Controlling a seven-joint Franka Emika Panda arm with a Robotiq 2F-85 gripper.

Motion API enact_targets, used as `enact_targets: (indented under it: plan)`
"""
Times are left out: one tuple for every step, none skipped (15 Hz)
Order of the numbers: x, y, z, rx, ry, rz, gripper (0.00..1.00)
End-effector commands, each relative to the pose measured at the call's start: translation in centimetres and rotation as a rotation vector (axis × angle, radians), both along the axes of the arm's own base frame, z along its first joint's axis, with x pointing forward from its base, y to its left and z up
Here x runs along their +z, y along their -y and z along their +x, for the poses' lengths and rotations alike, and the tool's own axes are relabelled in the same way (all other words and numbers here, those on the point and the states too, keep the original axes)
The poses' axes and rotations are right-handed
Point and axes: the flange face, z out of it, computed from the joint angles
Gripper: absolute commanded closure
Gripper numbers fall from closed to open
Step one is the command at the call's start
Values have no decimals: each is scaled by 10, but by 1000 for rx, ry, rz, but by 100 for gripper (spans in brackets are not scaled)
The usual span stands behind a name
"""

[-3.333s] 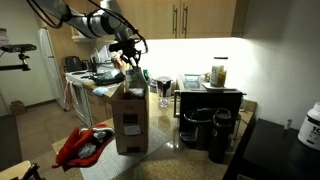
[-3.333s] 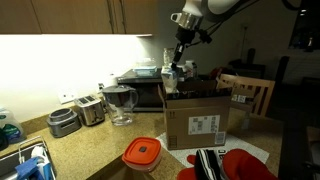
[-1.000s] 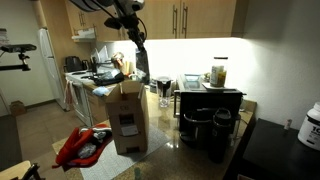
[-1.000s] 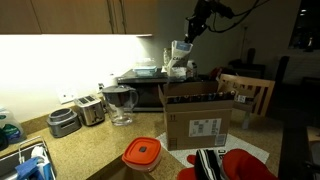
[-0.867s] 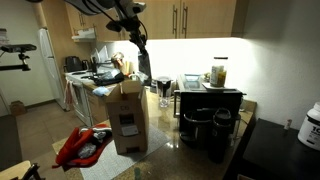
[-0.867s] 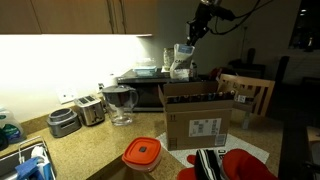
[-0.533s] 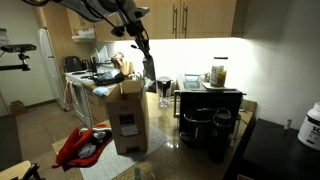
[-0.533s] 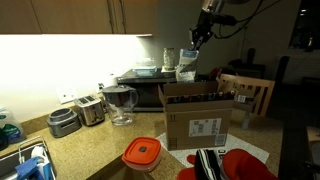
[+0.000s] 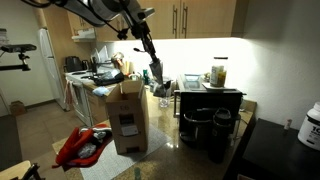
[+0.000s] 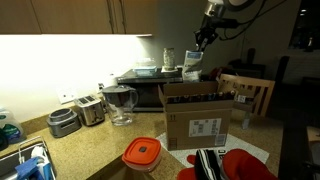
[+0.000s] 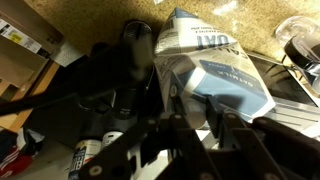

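My gripper next lowers the pouch (image 9: 156, 73) past the cardboard box onto the bare counter beside the black canisters and releases it, since that spot is clear.
My gripper (image 9: 150, 60) is shut on a blue-and-white pouch (image 9: 156, 73), which hangs in the air past the far edge of the open cardboard box (image 9: 127, 115). In an exterior view the gripper (image 10: 198, 47) holds the pouch (image 10: 191, 63) by its top, above the box (image 10: 197, 115). In the wrist view the pouch (image 11: 215, 65) with its white label sits between the dark fingers (image 11: 176, 118) of the gripper (image 11: 200, 112). Below it lie dark appliances and the counter.
Black canisters (image 9: 205, 128) and a black stand with a glass jar (image 9: 218, 73) stand beside the box. A red cloth (image 9: 85, 145) lies in front of it. A red-lidded container (image 10: 142, 153), a pitcher (image 10: 120, 103) and a toaster (image 10: 90, 108) are on the counter.
The arm has carried the pouch sideways, from above the box's rim to beyond its far edge, and slightly lower. The grip has stayed the same.
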Motion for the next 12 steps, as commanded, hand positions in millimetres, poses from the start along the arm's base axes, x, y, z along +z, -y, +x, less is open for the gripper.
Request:
enact_targets:
  plan:
    - [-17,13,-4,-70,-20,-38,93]
    - [-23,17,-5,-84,-31,-49,93]
    - [-31,20,-5,-98,-47,-58,93]
    - [-38,23,-6,-107,-63,-64,93]
    - [-45,27,-6,-121,-82,-67,93]
    - [-53,30,-7,-131,-103,-66,93]
    - [-60,34,-7,-141,-121,-65,93]
    - [-66,40,-7,-152,-139,-59,93]
    - [-71,46,-7,-164,-154,-59,93]
    - [-75,54,-7,-170,-165,-60,93]
    - [-78,61,-6,-170,-172,-64,93]
    - [-82,70,-6,-182,-176,-67,93]
